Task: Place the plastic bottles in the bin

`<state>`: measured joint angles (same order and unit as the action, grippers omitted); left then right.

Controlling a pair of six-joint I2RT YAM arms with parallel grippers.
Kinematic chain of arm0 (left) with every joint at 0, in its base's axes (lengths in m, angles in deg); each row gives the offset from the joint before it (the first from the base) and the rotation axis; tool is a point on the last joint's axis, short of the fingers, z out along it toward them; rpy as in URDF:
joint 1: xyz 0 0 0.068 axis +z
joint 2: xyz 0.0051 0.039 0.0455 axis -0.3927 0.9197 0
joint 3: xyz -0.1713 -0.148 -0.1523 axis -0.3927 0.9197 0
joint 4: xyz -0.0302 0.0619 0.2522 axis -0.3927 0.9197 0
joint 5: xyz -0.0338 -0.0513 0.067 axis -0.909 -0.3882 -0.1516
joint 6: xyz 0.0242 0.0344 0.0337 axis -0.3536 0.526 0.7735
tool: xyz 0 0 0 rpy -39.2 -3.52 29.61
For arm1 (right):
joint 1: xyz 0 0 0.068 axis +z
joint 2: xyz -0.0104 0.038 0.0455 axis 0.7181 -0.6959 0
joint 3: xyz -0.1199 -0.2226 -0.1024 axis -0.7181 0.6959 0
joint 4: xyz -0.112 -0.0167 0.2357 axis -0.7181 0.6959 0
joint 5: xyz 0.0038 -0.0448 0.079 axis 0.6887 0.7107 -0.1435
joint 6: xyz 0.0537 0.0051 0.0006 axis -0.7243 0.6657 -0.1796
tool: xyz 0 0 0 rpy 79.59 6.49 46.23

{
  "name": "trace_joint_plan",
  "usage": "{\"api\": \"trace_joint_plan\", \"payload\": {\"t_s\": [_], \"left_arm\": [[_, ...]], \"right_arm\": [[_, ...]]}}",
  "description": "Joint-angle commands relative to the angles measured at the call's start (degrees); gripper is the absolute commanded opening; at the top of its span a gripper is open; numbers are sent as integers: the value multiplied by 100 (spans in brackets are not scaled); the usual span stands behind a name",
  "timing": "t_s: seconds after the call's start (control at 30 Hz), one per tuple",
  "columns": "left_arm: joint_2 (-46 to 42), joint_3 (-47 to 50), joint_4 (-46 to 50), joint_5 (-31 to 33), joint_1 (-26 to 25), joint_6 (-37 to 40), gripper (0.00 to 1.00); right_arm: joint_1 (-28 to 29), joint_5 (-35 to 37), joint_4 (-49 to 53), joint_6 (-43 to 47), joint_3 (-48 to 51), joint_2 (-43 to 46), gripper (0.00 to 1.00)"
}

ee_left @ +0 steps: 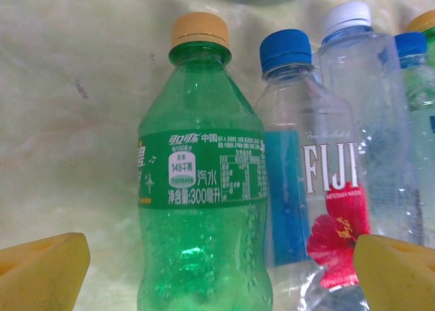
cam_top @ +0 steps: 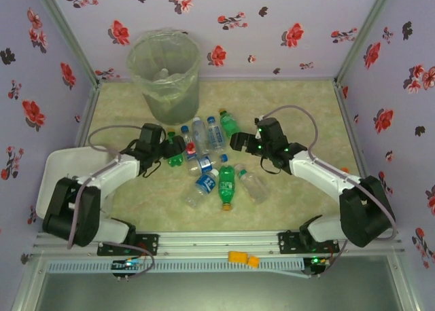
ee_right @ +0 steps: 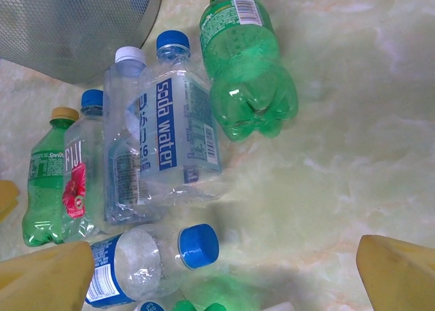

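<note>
My left gripper is open, with the yellow-capped green bottle lying between its fingers. It will next go down over the bottle's bare green body [cam_top: 175,160] [ee_left: 204,260] beside the label and close.
Several plastic bottles [cam_top: 211,163] lie in a cluster on the table in front of the bin [cam_top: 163,73], a translucent basket lined with a clear bag. My left gripper [cam_top: 178,151] is open at the cluster's left side. In its wrist view a green bottle [ee_left: 200,209] with a yellow cap lies between the yellow fingers [ee_left: 41,270], beside a Fiji bottle [ee_left: 319,189]. My right gripper [cam_top: 238,142] is open at the cluster's right, over bare table. Its wrist view shows a blue-capped clear bottle [ee_right: 136,263] by the left finger [ee_right: 44,277], a soda water bottle [ee_right: 173,134] and a green bottle [ee_right: 248,66].
Flowered walls close in the table on three sides. A white tray [cam_top: 51,182] sits at the left edge beside my left arm. A small orange piece [cam_top: 242,258] rests on the front rail. The bin's mesh wall [ee_right: 75,26] stands just beyond the bottles.
</note>
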<state>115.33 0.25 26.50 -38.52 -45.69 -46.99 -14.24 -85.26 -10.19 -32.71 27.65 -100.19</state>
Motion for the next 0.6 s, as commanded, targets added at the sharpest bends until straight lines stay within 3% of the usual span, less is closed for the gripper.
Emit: {"api": "trace_joint_plan", "payload": {"t_s": [0.0, 0.17, 0.4, 0.57], "left_arm": [[294, -248, 94, 73, -47, 20, 100], [625, -309, 122, 126, -55, 122, 95], [733, -103, -24, 505, -55, 223, 82], [907, -10, -252, 524, -51, 104, 79]], "right_arm": [[33, 230, 135, 34, 60, 183, 100], [33, 326, 169, 50, 69, 195, 100], [33, 291, 158, 35, 112, 179, 100], [33, 312, 218, 50, 62, 154, 100]]}}
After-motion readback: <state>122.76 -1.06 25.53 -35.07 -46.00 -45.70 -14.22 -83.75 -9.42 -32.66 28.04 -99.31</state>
